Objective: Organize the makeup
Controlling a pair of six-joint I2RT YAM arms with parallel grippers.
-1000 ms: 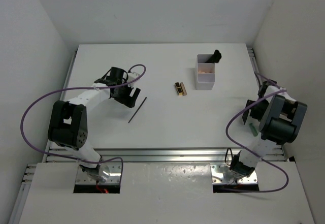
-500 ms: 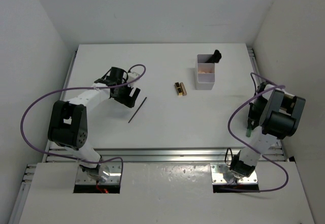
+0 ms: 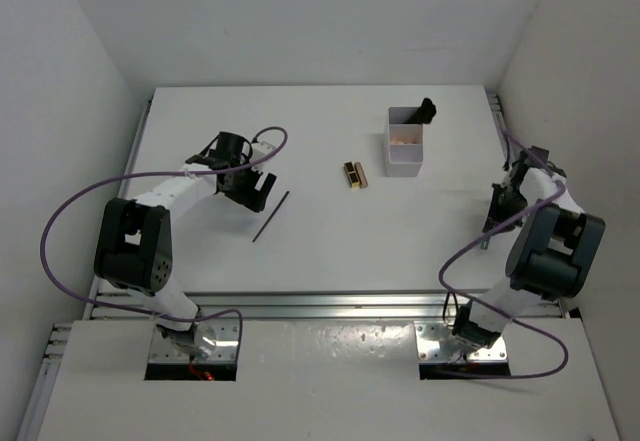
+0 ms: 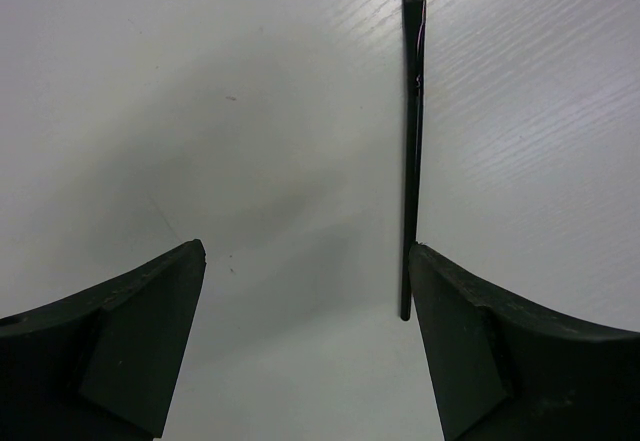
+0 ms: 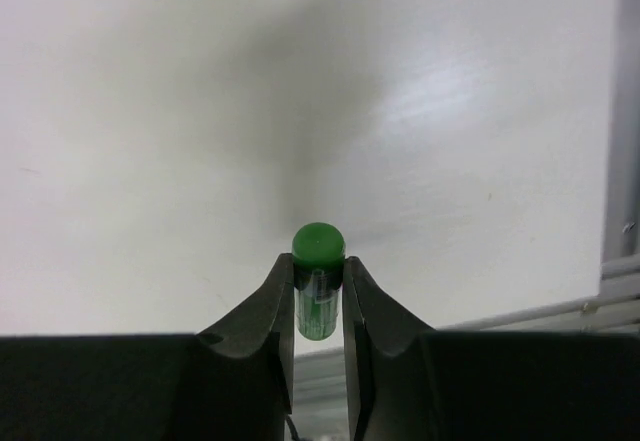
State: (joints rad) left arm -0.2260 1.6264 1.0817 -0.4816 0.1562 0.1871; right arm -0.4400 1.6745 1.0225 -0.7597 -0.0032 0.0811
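My right gripper moves outward and to the left in the top view over the white box's near section (image 3: 404, 154) next, which looks empty, and releases the tube.
My right gripper (image 5: 319, 269) is shut on a small green tube (image 5: 319, 244), held upright above the white table; in the top view this gripper (image 3: 493, 223) hangs by the table's right edge. A thin black stick (image 3: 270, 216) lies left of centre, and in the left wrist view the stick (image 4: 412, 141) runs just inside the right finger. My left gripper (image 4: 307, 251) is open and holds nothing; in the top view it (image 3: 255, 189) hovers beside the stick's far end. A black-and-gold case (image 3: 355, 174) lies mid-table. A black brush head (image 3: 427, 111) sticks out of the white box (image 3: 405, 156).
White walls close in the table on the left, back and right. A metal rail (image 3: 330, 306) runs along the near edge, and another rail (image 5: 622, 111) shows in the right wrist view. Purple cables loop from both arms.
The right gripper closed on the green tube that lay near the table's right front, then lifted it and moved away from the near edge. The left arm has not moved.
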